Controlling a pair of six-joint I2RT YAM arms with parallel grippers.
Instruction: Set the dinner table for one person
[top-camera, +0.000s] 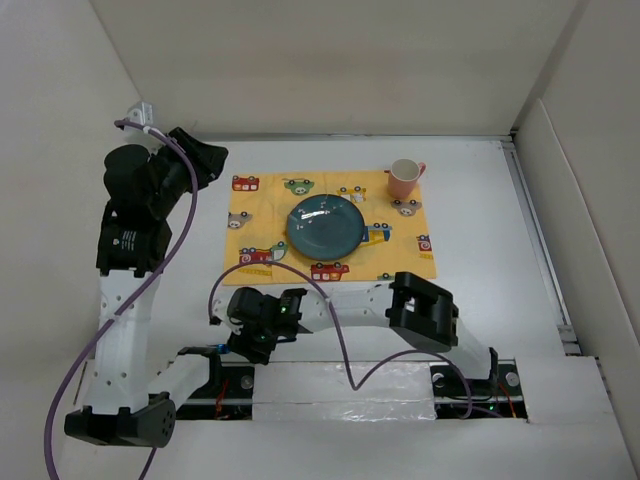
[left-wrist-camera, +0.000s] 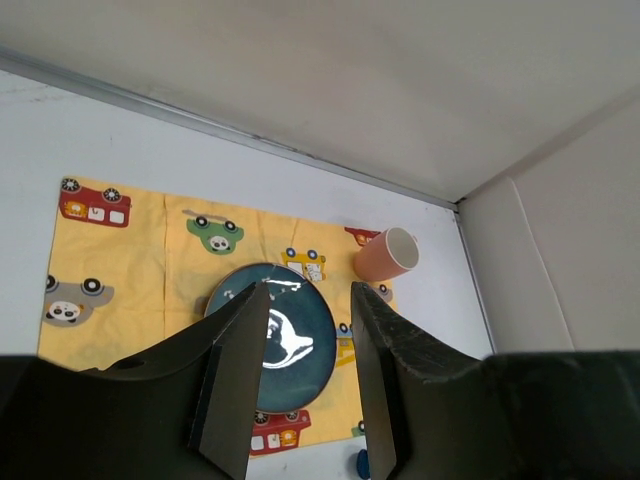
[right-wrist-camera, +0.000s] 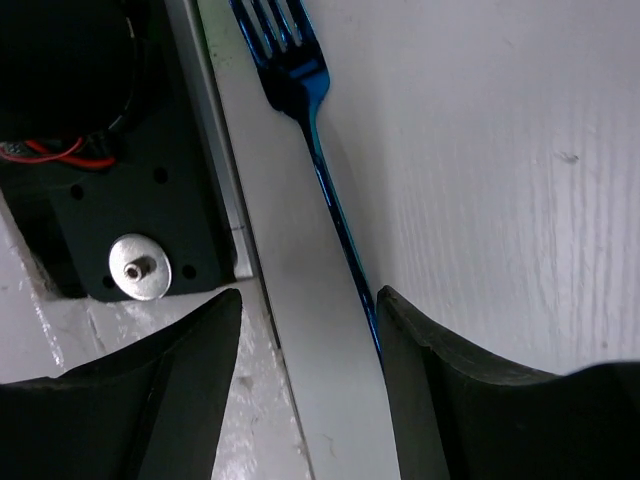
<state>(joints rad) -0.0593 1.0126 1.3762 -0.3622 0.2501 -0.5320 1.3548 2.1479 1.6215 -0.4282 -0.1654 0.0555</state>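
The robot's right gripper needs to ease outward and toward the tines next and close around the handle behind its neck (right-wrist-camera: 341, 222), because the thin handle is close against the finger farther from the rail.
The white dinner table (top-camera: 480, 230) carries a yellow cartoon-print placemat (top-camera: 250, 215) with a teal plate (top-camera: 325, 225) at its middle and a pink mug (top-camera: 404, 178) at its far right corner. A shiny blue fork (right-wrist-camera: 300, 90) lies along the table's near edge, tines pointing away from the wrist. My right gripper (right-wrist-camera: 310, 300) is open and low over the fork's handle, which runs beside the right finger. In the top view it (top-camera: 255, 338) is at the near left. My left gripper (left-wrist-camera: 308, 292) is open, empty and raised high at the far left (top-camera: 212, 158).
White wall panels (top-camera: 330, 60) close in the table at the back and sides. The left arm's black base plate (right-wrist-camera: 130, 220) and a metal rail (right-wrist-camera: 300, 330) lie right beside the fork. A small blue object (left-wrist-camera: 362, 465) lies on the table just near of the placemat.
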